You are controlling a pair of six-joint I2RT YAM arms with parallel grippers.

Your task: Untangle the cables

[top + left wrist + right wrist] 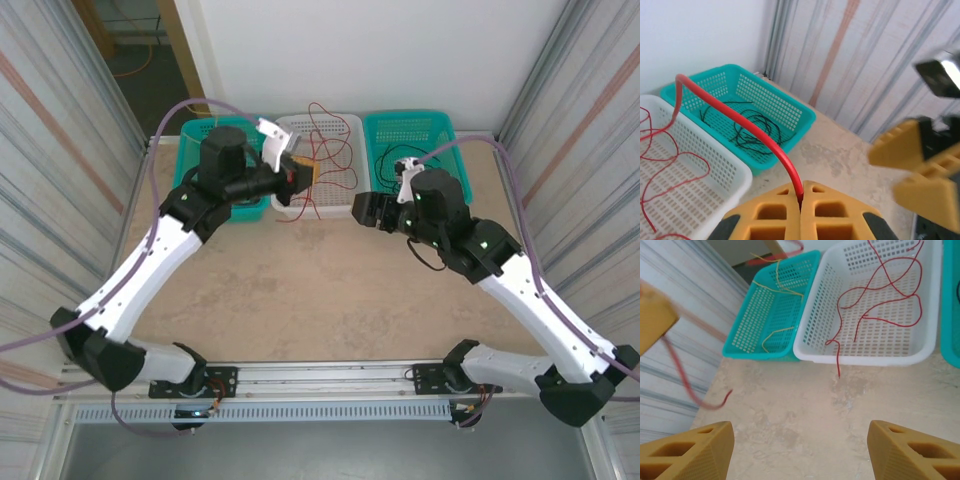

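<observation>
A red cable end still hangs past the white basket's front rim. The red cable goes with my left gripper outward over the white basket's far side (pixel 312 125) next and is released there.
My left gripper (pixel 800 200) is shut on a red cable (pixel 755 131), which arcs up from the pads and drops into the white basket (pixel 735 172). From above, this gripper (pixel 298 174) hovers at the white basket's (pixel 345 126) left side, over more red cable loops (pixel 325 150). My right gripper (pixel 800 452) stands open above bare table, nothing between its fingers (pixel 690 450); in the top view it (pixel 364 210) is just in front of the white basket. Black cables (pixel 754 131) lie in the right teal basket (pixel 410 130). A yellow cable (pixel 774 287) lies in the left teal basket (pixel 771 305).
Three baskets line the table's far edge against the white wall. One red cable end (pixel 838 365) hangs over the white basket's front rim (pixel 865 359) onto the table. Corrugated side walls close in both sides. Beige tabletop (pixel 310 290) stretches between the arms.
</observation>
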